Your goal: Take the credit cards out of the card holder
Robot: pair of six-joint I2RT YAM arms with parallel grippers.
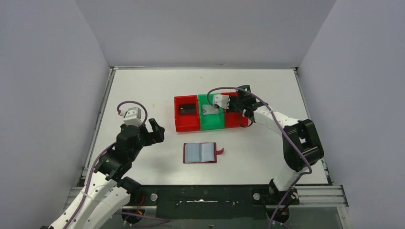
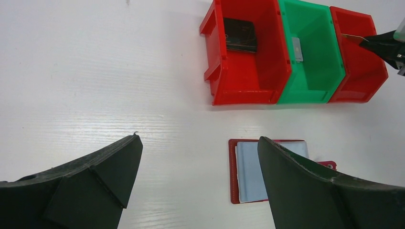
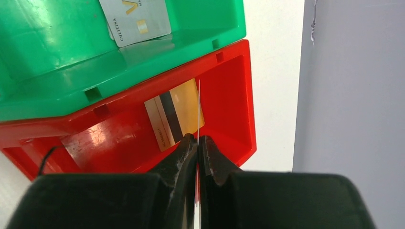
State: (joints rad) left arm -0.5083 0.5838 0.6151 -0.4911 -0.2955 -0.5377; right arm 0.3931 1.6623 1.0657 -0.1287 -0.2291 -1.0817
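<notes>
The gold card with the dark stripe point(image 3: 176, 114) is below my right gripper in the red bin. I need to lower my right gripper next and let go of the credit card point(image 3: 198, 105) there.
The card holder point(image 1: 200, 152) point(image 2: 248, 171) lies open on the table, dark red with pale blue-grey sleeves up. My left gripper point(image 1: 155, 131) point(image 2: 199, 138) hovers wide open to its left, holding nothing. My right gripper point(image 1: 234, 102) point(image 3: 197, 138) point(image 2: 382, 43) is over the right red bin point(image 3: 229, 71), shut on a thin credit card point(image 3: 198, 105) seen edge-on. Below it in that bin lies a gold card point(image 3: 174, 119) with a dark stripe. A silvery-grey card point(image 3: 136, 19) point(image 1: 208, 110) lies in the green bin point(image 2: 310, 81). A dark card point(image 2: 240, 34) point(image 1: 187, 109) lies in the left red bin point(image 1: 186, 125).
The three bins stand in a row, side by side, behind the card holder at mid-table. Grey walls close the table on the left, back and right; the right wall point(image 3: 353, 95) is well away from the right bin.
</notes>
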